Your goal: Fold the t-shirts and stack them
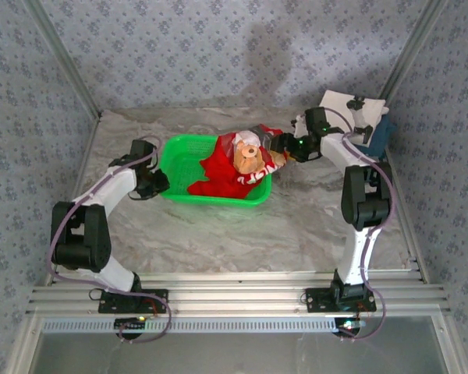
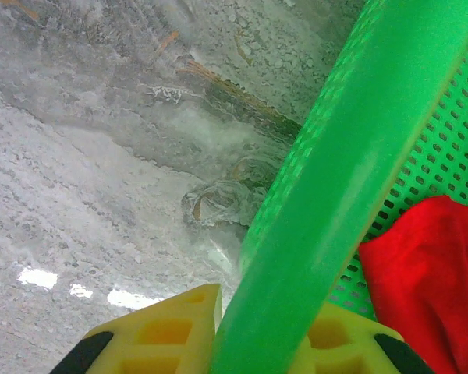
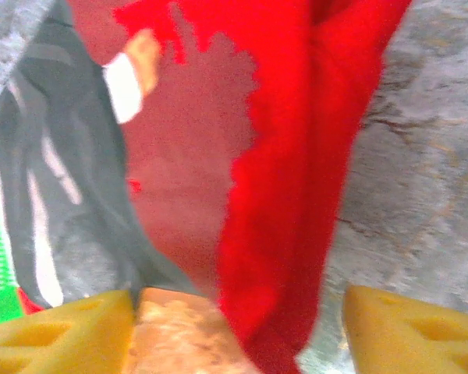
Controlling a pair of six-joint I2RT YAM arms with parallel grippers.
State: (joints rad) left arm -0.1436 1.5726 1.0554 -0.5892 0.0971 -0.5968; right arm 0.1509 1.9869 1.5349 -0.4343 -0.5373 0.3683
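My left gripper holds the basket [image 1: 218, 201] by the basket's rim. I should next pull the basket onto the bare marbled tabletop between that gripper and its nearest side, and let go of the basket's rim.
The bright red t-shirt [image 1: 218, 175] with the brown teddy-bear print [image 1: 249, 158] lies bunched in the green mesh basket [image 1: 218, 201], its printed part raised towards the right rim. My right gripper [image 1: 274, 148] is at that raised part. In the right wrist view its yellow fingers [image 3: 398, 327] stand wide apart, open, with red cloth [image 3: 296, 156] between them. My left gripper [image 1: 160, 181] is shut on the basket's left rim [image 2: 359, 156], and red cloth [image 2: 429, 273] shows inside. A white shirt [image 1: 351, 105] lies on a navy one [image 1: 378, 136] at the back right.
The basket stands mid-table on the grey marbled top [image 1: 218, 241]. Patterned walls with metal frame posts [image 1: 70, 70] close in the back and both sides. The right arm's elbow [image 1: 365, 199] stands near the right wall.
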